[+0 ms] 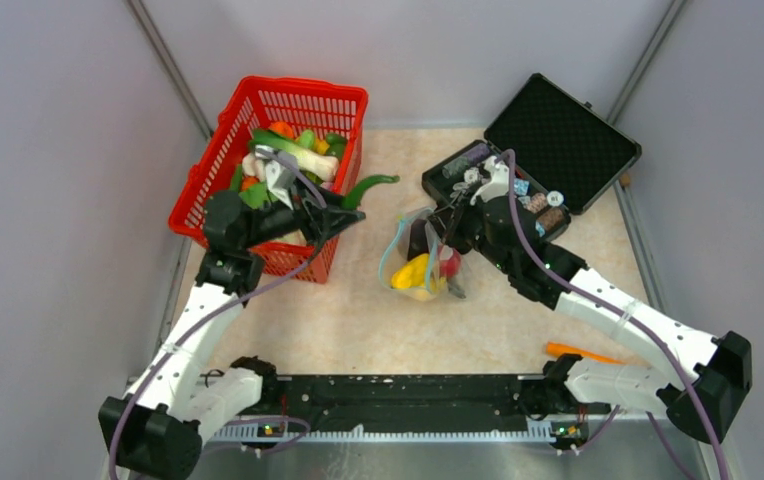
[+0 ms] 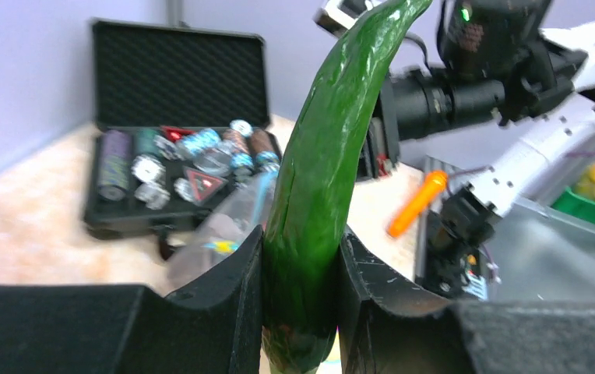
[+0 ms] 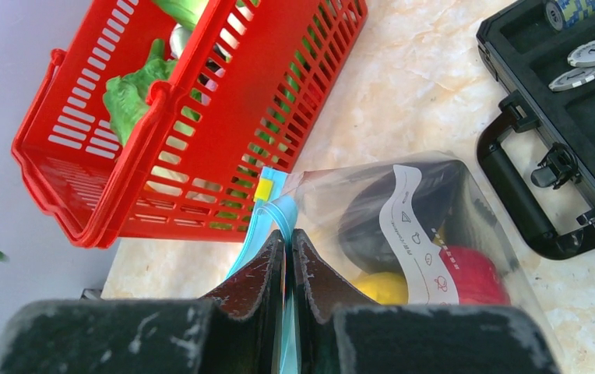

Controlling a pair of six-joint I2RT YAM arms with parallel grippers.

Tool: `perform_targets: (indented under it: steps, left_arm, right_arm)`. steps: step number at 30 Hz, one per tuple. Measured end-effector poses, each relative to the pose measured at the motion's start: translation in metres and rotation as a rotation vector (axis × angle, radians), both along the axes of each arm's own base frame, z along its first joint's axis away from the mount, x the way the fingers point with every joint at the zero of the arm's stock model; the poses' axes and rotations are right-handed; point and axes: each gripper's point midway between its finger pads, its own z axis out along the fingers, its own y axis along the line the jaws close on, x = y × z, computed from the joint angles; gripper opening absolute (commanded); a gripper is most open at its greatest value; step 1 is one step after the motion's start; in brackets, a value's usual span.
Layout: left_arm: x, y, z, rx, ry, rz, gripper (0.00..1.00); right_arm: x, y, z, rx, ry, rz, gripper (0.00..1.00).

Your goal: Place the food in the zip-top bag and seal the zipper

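Observation:
My left gripper needs to bring the green chili pepper [image 1: 374, 184], tilting down, over the bag's opening to release it, as the light-blue zipper gapes open.
My left gripper [image 1: 346, 203] is shut on a dark green chili pepper [image 1: 374, 184], held in the air between the red basket and the zip-top bag [image 1: 420, 262]. In the left wrist view the chili pepper [image 2: 333, 156] rises from between the fingers of the left gripper [image 2: 300, 269]. The clear bag lies mid-table with yellow, red and dark food inside. My right gripper [image 1: 448, 226] is shut on the bag's light-blue zipper [image 3: 267, 209] at the mouth edge. In the right wrist view the right gripper [image 3: 288, 253] pinches that strip, and the white label [image 3: 411, 234] of the bag [image 3: 473, 202] faces the camera.
A red mesh basket [image 1: 220, 130] with more toy vegetables stands at the back left, just behind my left gripper. An open black case [image 1: 568, 135] of poker chips sits at the back right. An orange carrot [image 1: 583, 352] lies near the right arm's base.

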Motion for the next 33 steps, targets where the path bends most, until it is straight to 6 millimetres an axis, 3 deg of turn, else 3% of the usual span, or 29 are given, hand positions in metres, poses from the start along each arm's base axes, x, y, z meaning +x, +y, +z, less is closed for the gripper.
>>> perform_targets:
  steps: [3,7,10,17,23,27,33]
  left_arm:
    - [-0.016,-0.017,-0.029,-0.016,0.087,-0.072,0.0]
    - [-0.005,-0.035,-0.057,0.076,0.249,-0.059,0.0]
    - [-0.001,-0.032,-0.068,0.177,0.311,0.003,0.0]
    - [-0.012,-0.014,-0.082,0.353,0.451,0.115,0.0]
    - [-0.036,-0.03,-0.118,0.547,0.633,0.118,0.0]
    - [-0.041,-0.036,-0.129,0.667,0.698,0.148,0.0]
    - [-0.037,-0.017,-0.137,0.776,0.741,0.279,0.0]
  right_arm:
    - [0.001,0.001,0.0,0.003,-0.003,0.0,0.07]
    - [0.002,0.002,-0.003,-0.004,0.003,-0.001,0.07]
    - [0.004,0.001,-0.002,-0.004,0.0,-0.01,0.07]
    - [0.006,-0.002,-0.002,-0.008,-0.005,-0.032,0.07]
    - [0.006,-0.002,-0.002,-0.003,-0.002,-0.033,0.07]
    - [0.006,-0.001,-0.002,0.005,0.003,-0.035,0.07]
    - [0.006,-0.002,-0.001,0.008,0.004,-0.037,0.07]
